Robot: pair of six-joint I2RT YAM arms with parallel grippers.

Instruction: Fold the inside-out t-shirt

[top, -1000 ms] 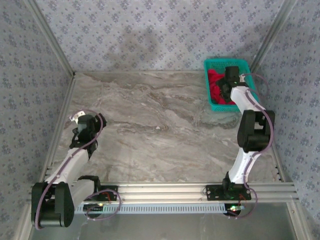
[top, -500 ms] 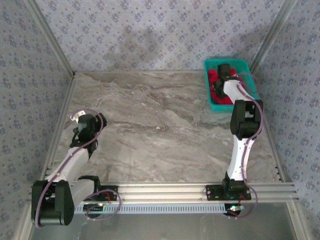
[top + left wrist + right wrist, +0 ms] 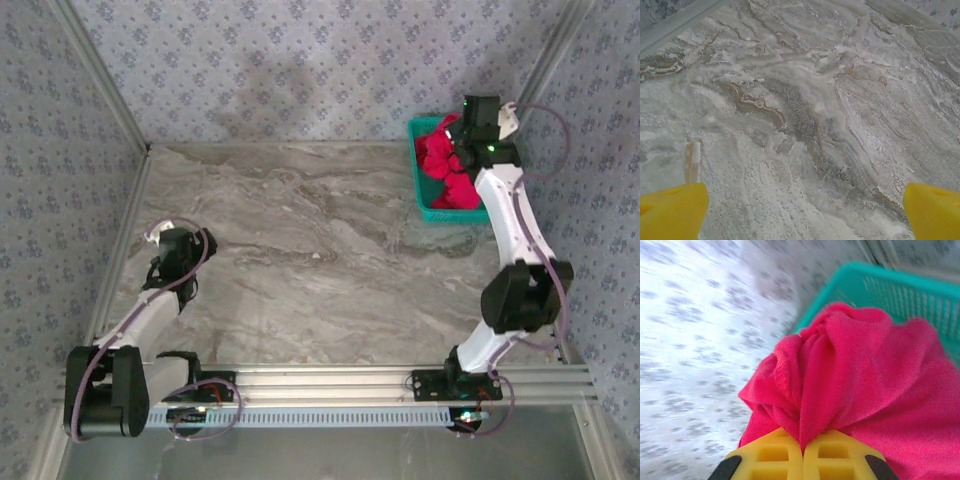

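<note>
The right gripper lifts the fold clear next, carries it past the basket's rim toward my left gripper and releases it, since bare far tabletop lies there.
The inside-out t-shirt [image 3: 440, 165] is a bunched bright red cloth in the teal basket [image 3: 428, 212] at the far right corner. Part of it is pulled up above the rim. My right gripper [image 3: 462, 140] hangs over the basket, shut on a pinched fold of the t-shirt [image 3: 865, 365]. In the right wrist view the yellow fingers [image 3: 770, 455] meet with red cloth squeezed between them at my right gripper [image 3: 802, 450]. My left gripper [image 3: 160, 242] is low over the bare table at the left, open, with its yellow fingertips [image 3: 670, 210] far apart and nothing between them at my left gripper [image 3: 802, 215].
The marble table [image 3: 320, 260] stretches between the two arms. Patterned walls and metal frame rails [image 3: 120, 240] close in the left, back and right sides. The basket's mesh wall [image 3: 900, 295] stands right behind the lifted cloth.
My right gripper dipped into the basket, shut on the red cloth and rose toward the back wall, drawing the t-shirt up. The left arm has hardly moved.
</note>
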